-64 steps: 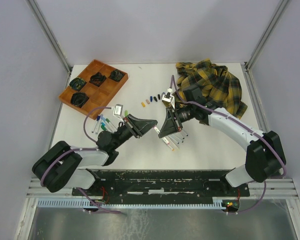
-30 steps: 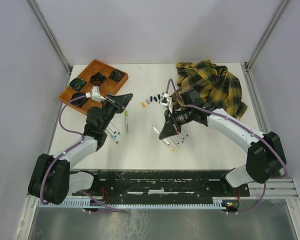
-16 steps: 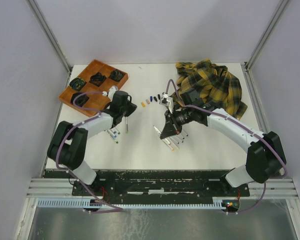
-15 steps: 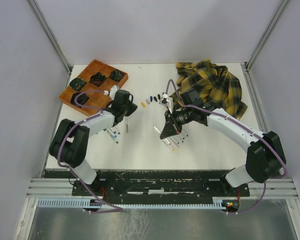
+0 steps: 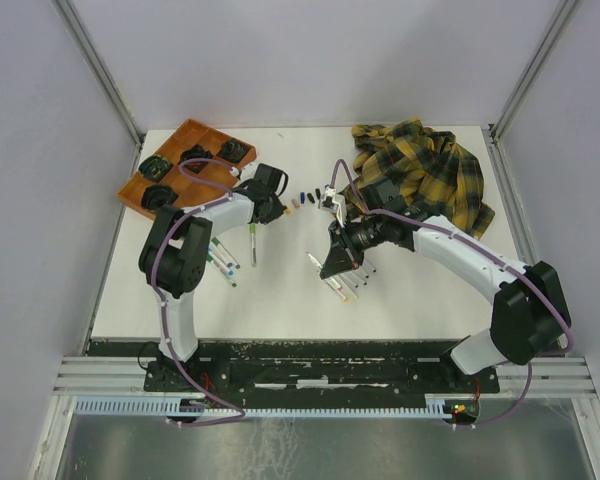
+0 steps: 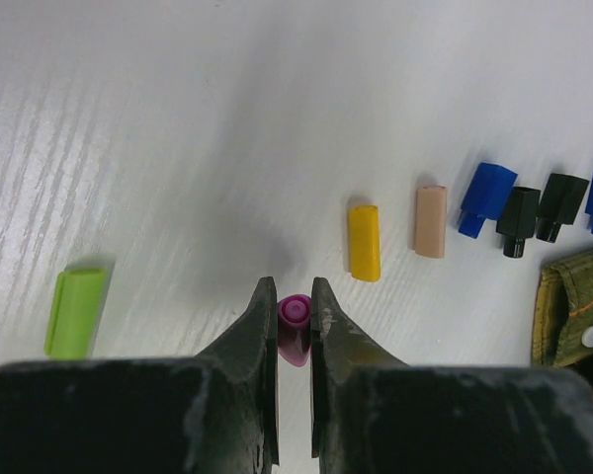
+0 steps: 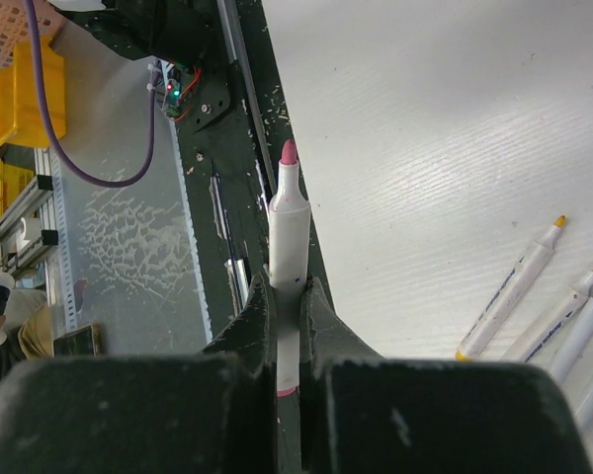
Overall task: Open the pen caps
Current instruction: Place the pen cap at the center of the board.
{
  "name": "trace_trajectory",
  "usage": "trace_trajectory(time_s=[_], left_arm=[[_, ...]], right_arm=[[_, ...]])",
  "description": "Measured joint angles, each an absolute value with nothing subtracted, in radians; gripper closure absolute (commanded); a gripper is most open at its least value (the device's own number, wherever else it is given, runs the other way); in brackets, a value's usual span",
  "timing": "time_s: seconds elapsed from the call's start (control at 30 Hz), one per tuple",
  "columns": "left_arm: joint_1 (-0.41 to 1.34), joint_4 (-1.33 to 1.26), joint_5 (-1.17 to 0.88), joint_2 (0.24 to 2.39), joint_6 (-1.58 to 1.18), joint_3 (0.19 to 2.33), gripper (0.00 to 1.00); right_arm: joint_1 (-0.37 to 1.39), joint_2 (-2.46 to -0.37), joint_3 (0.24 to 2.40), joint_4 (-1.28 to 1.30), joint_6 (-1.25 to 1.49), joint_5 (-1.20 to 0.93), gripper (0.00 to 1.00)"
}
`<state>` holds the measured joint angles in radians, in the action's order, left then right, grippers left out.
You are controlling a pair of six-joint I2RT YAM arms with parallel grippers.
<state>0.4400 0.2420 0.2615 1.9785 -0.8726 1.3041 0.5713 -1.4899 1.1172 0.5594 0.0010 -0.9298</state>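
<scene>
My right gripper tilts downward and lowers next. It frees the white marker on the tabletop (image 5: 322,297) (image 7: 450,272) beside the yellow-tipped marker, since the white marker's pink tip is already bare.
My left gripper (image 6: 294,296) is shut on a magenta pen cap (image 6: 295,331) and holds it just above the table. In front of it lie loose pen caps in a row: yellow (image 6: 364,242), peach (image 6: 430,221), blue (image 6: 484,197) and black (image 6: 519,219). A green cap (image 6: 76,311) lies to the left. In the top view the left gripper (image 5: 272,208) is beside this row of caps (image 5: 302,197). My right gripper (image 7: 288,286) is shut on a white marker (image 7: 287,232) whose pink tip is bare. It hovers mid-table (image 5: 330,262).
An orange tray (image 5: 208,178) with black items stands at the back left. A yellow plaid cloth (image 5: 425,170) lies at the back right. Uncapped markers lie under the right gripper (image 5: 352,283) and capped ones by the left arm. A green marker (image 5: 252,243) lies between.
My left arm has swung from the table's middle out to the back, carrying the magenta cap to the row of caps. The right arm has barely moved and still holds the marker.
</scene>
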Motion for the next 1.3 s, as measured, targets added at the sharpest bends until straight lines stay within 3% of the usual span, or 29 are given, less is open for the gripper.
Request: trace_trajectory(time_s=[0.27,1.03,1.3], left_arm=[[0.440,0.283,0.261,2.034,-0.849,1.365,0.65],[0.440,0.301,0.255,2.024,-0.836,1.377,0.62],[0.440,0.226,0.215,1.756,-0.801,1.218,0.63]], right_arm=[[0.571,-1.490,1.123,0.562,-0.002,-0.930,0.99],[0.569,-1.491,1.124,0.563,-0.006,-0.927,0.99],[0.590,-1.542,1.126,0.579,-0.025,-0.850,0.99]])
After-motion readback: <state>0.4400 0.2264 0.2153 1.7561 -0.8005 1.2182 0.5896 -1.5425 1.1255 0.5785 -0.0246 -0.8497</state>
